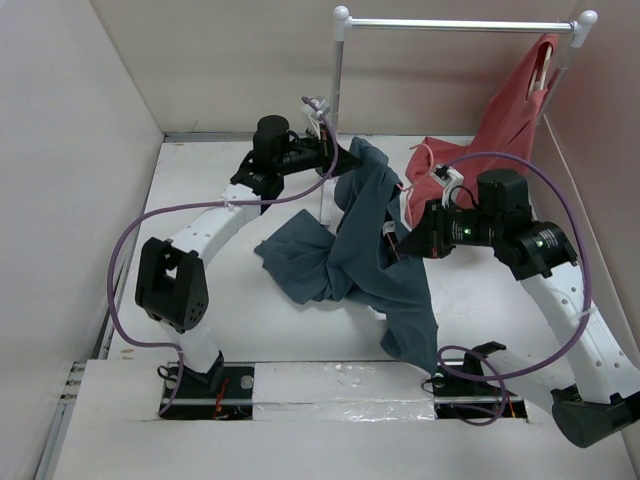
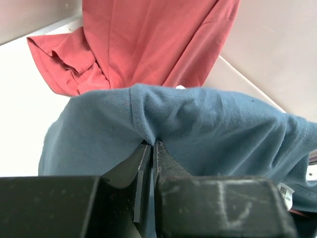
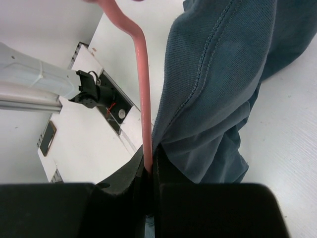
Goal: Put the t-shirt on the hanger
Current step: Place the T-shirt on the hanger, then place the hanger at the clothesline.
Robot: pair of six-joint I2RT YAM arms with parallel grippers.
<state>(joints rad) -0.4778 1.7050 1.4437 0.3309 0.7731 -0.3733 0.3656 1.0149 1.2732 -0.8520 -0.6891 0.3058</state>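
Observation:
The pink bar goes up and outward in my right gripper to the rod's end by the red shirt next and is released, since its curved tip would hook there.
The slate-blue t-shirt (image 1: 360,250) hangs bunched between my two grippers, its lower part trailing on the table. My left gripper (image 1: 345,160) is shut on a fold of its upper edge, next to the hanger's left pole (image 1: 335,110); the left wrist view shows the jaws (image 2: 152,144) pinching the t-shirt (image 2: 198,124). My right gripper (image 1: 398,243) is shut lower on the cloth. In the right wrist view its jaws (image 3: 151,161) clamp a thin pink bar (image 3: 143,74) beside the t-shirt's hem (image 3: 223,74). The hanger's silver rod (image 1: 460,24) runs high at the back.
A red shirt (image 1: 510,120) hangs from the rod's right end and pools on the table behind the right arm; it also shows in the left wrist view (image 2: 148,39). White walls enclose the table on the left, back and right. Purple cables loop over both arms.

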